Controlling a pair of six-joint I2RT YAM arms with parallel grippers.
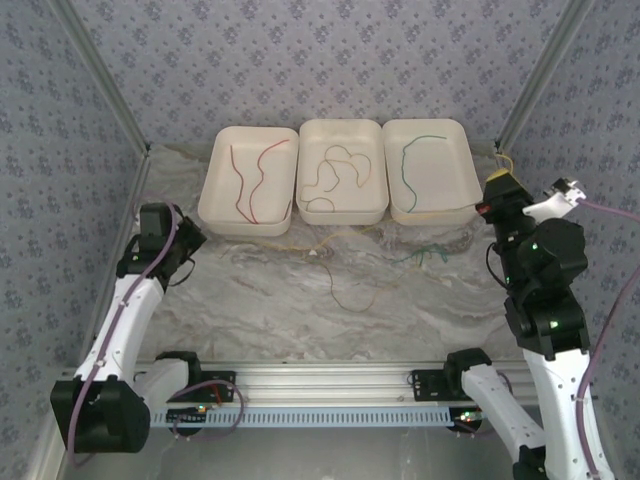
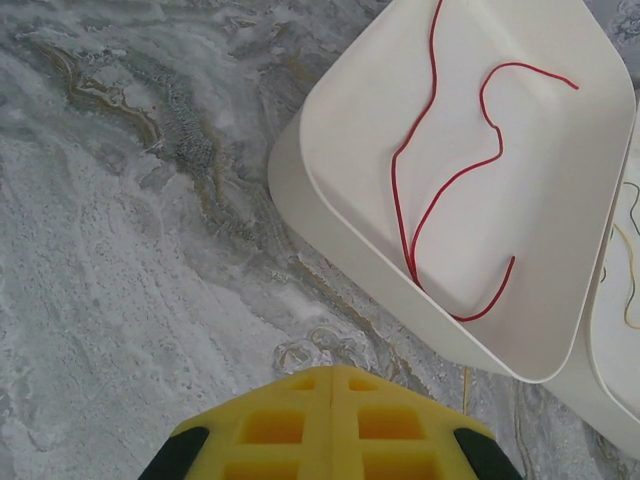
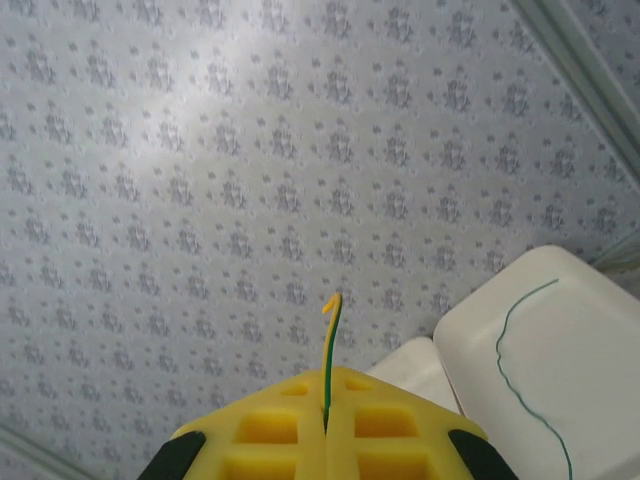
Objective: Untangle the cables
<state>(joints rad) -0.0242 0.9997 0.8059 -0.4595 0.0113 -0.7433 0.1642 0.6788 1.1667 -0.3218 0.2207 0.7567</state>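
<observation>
The yellow cable goes over the middle tray next as my right gripper rises outward, then goes down and releases it. That tray lies below, beyond the green cable's tray.
Three white trays stand at the back. The left tray [image 1: 214,190] holds two red cables [image 1: 255,170], also seen in the left wrist view [image 2: 440,190]. A yellow-orange cable [image 1: 335,175] lies in the middle tray [image 1: 342,132], and a green cable [image 1: 408,165] in the right tray [image 1: 445,135]. More cables lie on the table: a yellow-and-green striped one [image 1: 345,290] and a green one [image 1: 430,255]. My right gripper [image 1: 497,183] is raised beside the right tray, shut on the end of another yellow-and-green striped cable. My left gripper [image 2: 333,370] is shut and empty over the table, near the left tray's corner.
The marble table [image 1: 270,300] is enclosed by patterned walls [image 1: 330,60] on three sides. A metal rail [image 1: 330,380] with both arm bases runs along the near edge. The right tray's rim [image 3: 470,330] lies just left of my right gripper.
</observation>
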